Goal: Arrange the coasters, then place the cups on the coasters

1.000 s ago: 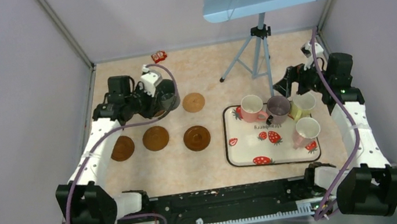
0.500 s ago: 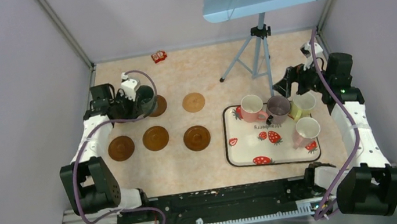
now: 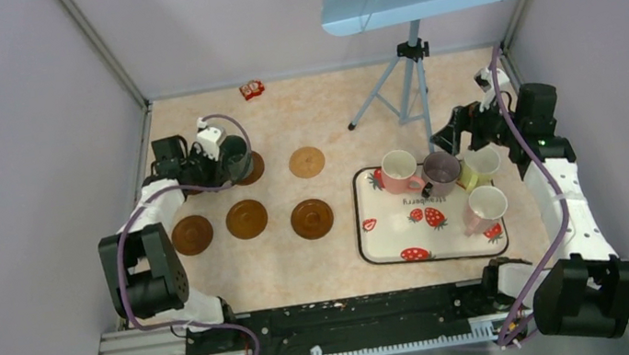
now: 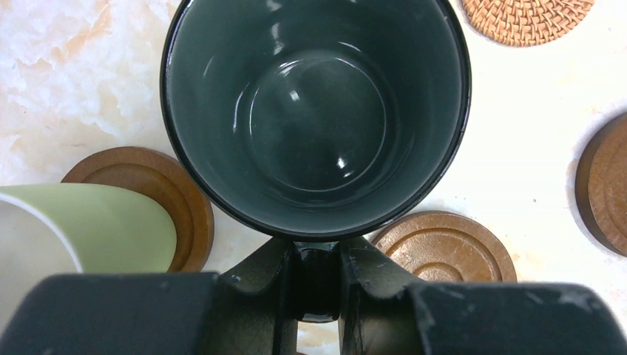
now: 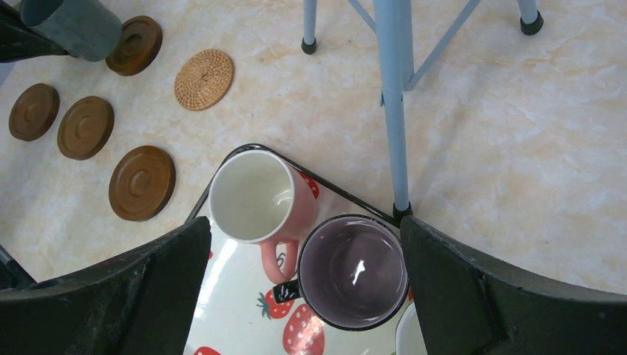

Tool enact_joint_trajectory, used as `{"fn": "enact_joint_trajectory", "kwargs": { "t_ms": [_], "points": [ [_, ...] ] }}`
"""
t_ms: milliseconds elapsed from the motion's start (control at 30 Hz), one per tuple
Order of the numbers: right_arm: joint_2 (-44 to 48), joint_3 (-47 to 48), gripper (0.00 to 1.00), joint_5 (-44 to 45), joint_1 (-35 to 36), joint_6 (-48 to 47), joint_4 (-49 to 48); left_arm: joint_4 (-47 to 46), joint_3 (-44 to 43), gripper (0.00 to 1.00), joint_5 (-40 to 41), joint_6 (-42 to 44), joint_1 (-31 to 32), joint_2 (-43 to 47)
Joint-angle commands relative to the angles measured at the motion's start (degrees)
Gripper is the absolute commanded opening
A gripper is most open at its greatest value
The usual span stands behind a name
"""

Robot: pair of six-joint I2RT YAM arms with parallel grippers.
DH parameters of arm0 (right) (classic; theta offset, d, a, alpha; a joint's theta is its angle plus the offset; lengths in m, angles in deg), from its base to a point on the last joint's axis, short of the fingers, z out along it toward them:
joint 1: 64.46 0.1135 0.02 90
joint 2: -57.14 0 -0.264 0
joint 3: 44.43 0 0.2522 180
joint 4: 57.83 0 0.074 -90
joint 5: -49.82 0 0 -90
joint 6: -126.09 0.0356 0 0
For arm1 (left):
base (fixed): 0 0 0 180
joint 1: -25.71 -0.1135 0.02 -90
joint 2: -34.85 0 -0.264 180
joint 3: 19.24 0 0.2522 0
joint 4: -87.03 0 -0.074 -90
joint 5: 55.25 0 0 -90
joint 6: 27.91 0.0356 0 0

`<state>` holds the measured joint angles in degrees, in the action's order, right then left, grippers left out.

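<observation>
The left gripper brings the dark green cup down onto its brown coaster next, shifting slightly toward the coaster's middle (image 3: 248,168).
My left gripper (image 4: 318,255) is shut on the handle of a dark green cup (image 4: 316,111), held upright at the back left (image 3: 234,156). The cup overlaps the left edge of a brown coaster (image 3: 253,167). A light green cup (image 4: 89,222) stands on another coaster (image 4: 140,166) beside it, hidden under the arm in the top view. Three more brown coasters (image 3: 192,235), (image 3: 247,218), (image 3: 312,219) lie in a row, with a woven tan one (image 3: 307,161) behind. My right gripper (image 5: 303,225) hangs open above the pink cup (image 5: 251,196) and mauve cup (image 5: 353,270).
A white strawberry-print tray (image 3: 430,235) on the right holds the pink, mauve, yellow-green (image 3: 481,165) and light pink (image 3: 486,207) cups. A blue stand's tripod leg (image 5: 392,111) ends at the tray's back edge. A small red object (image 3: 252,89) lies by the back wall.
My left arm has carried the dark green cup to the left, from beyond the back coaster to its left edge. The right arm has stayed still.
</observation>
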<state>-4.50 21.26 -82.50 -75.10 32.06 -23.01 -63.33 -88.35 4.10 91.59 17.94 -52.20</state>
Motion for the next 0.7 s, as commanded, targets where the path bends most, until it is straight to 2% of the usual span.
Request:
{"fn": "enact_joint_trajectory", "kwargs": {
  "t_ms": [0,667],
  "points": [
    [-0.4,1.9,0.97,-1.7,-0.8,-0.7,-0.9,-8.9,-0.2,0.00,-2.8,-1.5,0.0,-0.4],
    [-1.2,2.0,0.97,-2.0,-0.8,-0.9,-1.1,-10.3,-2.1,0.00,-2.4,-3.5,0.0,-7.5]
  ]
}}
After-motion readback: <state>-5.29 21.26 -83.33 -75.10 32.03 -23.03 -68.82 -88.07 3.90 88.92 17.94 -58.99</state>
